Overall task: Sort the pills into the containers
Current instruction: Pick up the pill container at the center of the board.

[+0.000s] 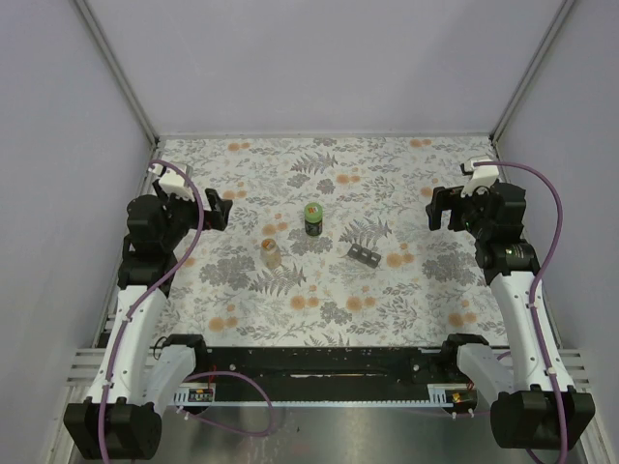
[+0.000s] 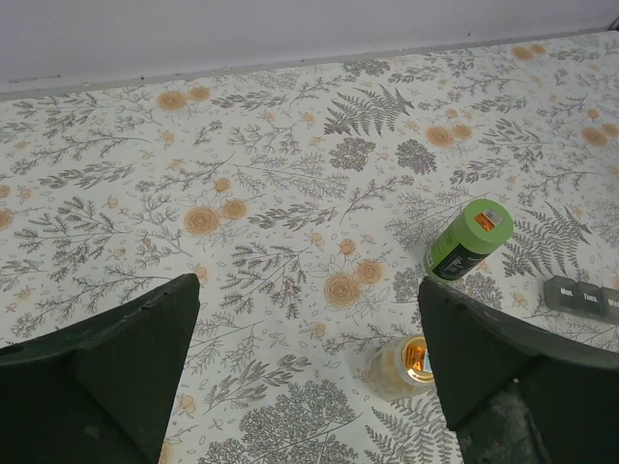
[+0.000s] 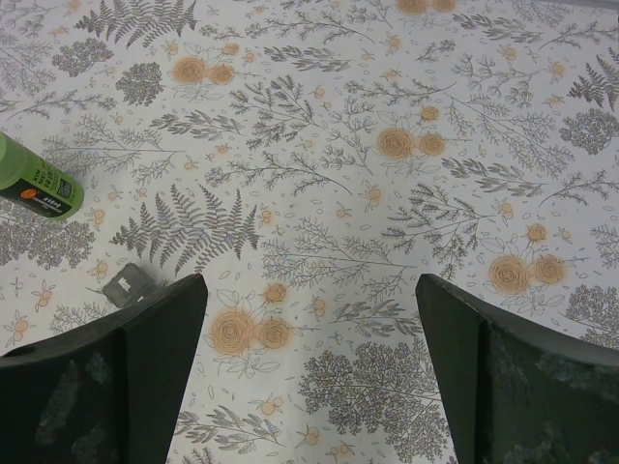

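My right gripper should next move across and down onto the organizer's near end while turning, because that end is below and to the left in the top view.
Three task objects sit mid-table: a green bottle (image 1: 312,218) standing upright, a small clear bottle with an orange cap (image 1: 272,253), and a grey pill organizer (image 1: 365,255). No loose pills show. My left gripper (image 1: 215,208) hangs open at the left and holds nothing. In its wrist view the clear bottle (image 2: 401,365) is just inside the right finger, with the green bottle (image 2: 467,239) and organizer (image 2: 583,296) beyond. My right gripper (image 1: 435,206) is open and holds nothing at the right. Its view has the green bottle (image 3: 37,188) and a corner of the organizer (image 3: 129,284) at the left.
A floral-patterned cloth (image 1: 319,300) covers the table. Plain walls enclose the back and both sides, with metal corner posts (image 1: 116,72). A black rail (image 1: 319,362) carrying the arm bases runs along the near edge.
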`<state>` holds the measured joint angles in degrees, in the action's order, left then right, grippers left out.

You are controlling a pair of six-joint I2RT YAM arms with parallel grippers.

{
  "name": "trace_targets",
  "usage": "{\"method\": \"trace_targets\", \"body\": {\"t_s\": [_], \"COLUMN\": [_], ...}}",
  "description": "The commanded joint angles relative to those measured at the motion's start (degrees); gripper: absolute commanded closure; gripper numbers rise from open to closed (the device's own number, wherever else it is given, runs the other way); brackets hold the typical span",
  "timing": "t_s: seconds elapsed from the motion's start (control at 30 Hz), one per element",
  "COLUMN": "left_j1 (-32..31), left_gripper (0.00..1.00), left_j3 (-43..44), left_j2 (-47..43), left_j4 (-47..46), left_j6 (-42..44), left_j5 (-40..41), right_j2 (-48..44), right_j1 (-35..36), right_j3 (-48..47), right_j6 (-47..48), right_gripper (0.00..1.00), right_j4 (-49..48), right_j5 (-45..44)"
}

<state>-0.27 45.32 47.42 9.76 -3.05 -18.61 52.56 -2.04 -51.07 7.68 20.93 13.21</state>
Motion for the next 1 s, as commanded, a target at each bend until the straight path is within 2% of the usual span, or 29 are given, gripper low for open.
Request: {"method": "trace_targets", "body": {"t_s": [0.0,0.23,0.33,0.43,0.57,0.63,0.7,0.83,0.97], "left_j1": [0.3,0.3,0.3,0.3,0.3,0.3,0.3,0.3,0.3], "left_gripper": [0.01,0.01,0.01,0.01,0.01,0.01,0.01,0.01,0.01], "left_j3": [0.5,1.1,2.4,4.3,5.5,5.9,7.1,10.0,10.6], "left_j2": [-0.2,-0.3,0.0,0.7,0.8,0.9,1.8,3.5,3.6], "left_j4": [-2.4,-1.5,0.3,2.4,3.2,3.9,5.1,9.2,10.5], "left_j6": [0.2,1.0,1.1,1.7,2.6,5.7,6.3,7.6,8.9], "left_j5": [2.8,2.9,5.6,8.2,7.7,5.7,4.7,1.3,-0.5], "right_j2": [-0.5,-0.3,-0.2,-0.1,0.7,1.8,3.3,5.4,9.1], "right_j1": [-0.2,-0.2,-0.2,-0.3,-0.2,0.7,3.5,13.7,19.2], "right_j3": [-1.1,-1.7,-3.4,-6.1,-8.3,-9.2,-9.6,-6.9,-7.3], "right_j6": [0.5,0.4,0.8,2.9,8.1,10.4,12.6,16.9,18.2], "right_gripper": [0.01,0.00,0.01,0.01,0.01,0.01,0.01,0.01,0.01], "right_j4": [-1.1,-0.5,1.4,5.9,13.3,16.2,17.7,15.6,12.4], "right_j5": [0.7,0.4,0.3,-0.4,1.1,1.1,-0.5,-8.9,-9.0]}}
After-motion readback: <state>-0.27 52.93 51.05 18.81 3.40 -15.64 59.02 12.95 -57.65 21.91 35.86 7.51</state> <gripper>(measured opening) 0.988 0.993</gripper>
